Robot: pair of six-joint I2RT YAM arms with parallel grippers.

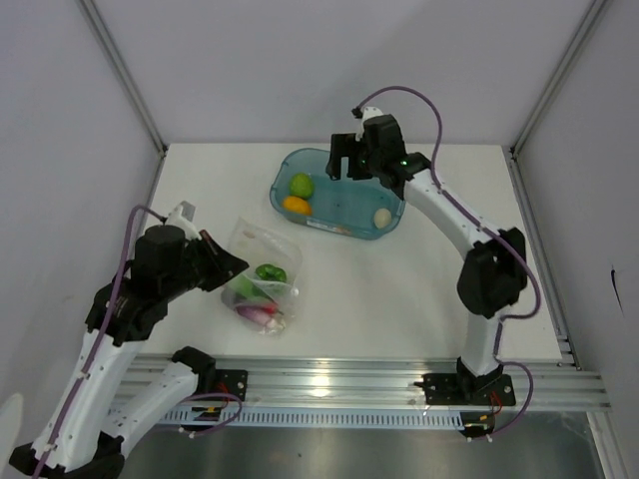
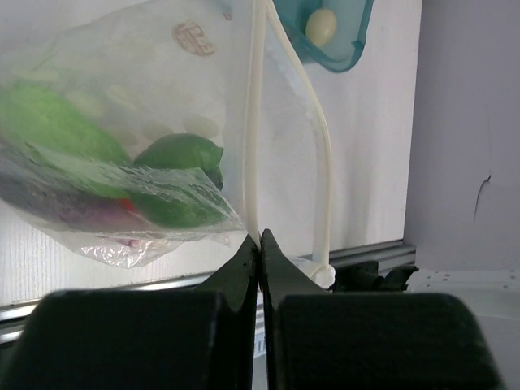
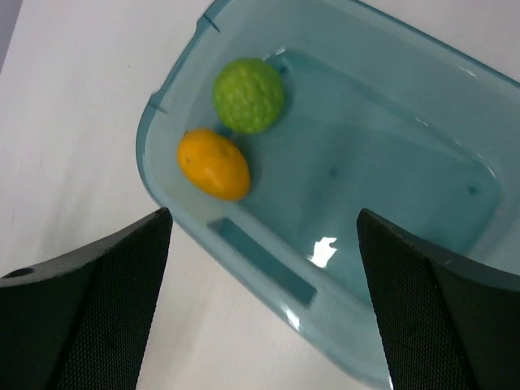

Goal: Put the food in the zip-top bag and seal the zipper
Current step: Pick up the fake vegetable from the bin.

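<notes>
The yellow-orange piece (image 1: 297, 205) lies below my right gripper and toward the left in the top view, so my right gripper lowers to that side onto it next.
The clear zip-top bag (image 1: 262, 281) lies on the table at front left, holding a green pepper (image 1: 271, 271) and a purple eggplant (image 1: 256, 313). My left gripper (image 1: 226, 267) is shut on the bag's mouth edge. In the left wrist view the jaws (image 2: 260, 238) pinch one pale zipper strip (image 2: 253, 122); the other strip (image 2: 322, 146) bows away from it, so the mouth stands open. The bag (image 2: 122, 97) holds green pieces (image 2: 183, 154). My right gripper (image 1: 349, 160) is open and empty above the teal tray (image 1: 344, 208), which holds a light green vegetable (image 1: 302, 185), a yellow-orange piece (image 1: 297, 205) and a white egg (image 1: 382, 216).
In the right wrist view my open gripper (image 3: 264, 223) hangs over the tray's near rim (image 3: 260, 260), with the bumpy green vegetable (image 3: 249, 94) and orange piece (image 3: 214, 164) just beyond. White walls close in the table on three sides. The egg (image 2: 321, 26) shows in the left wrist view.
</notes>
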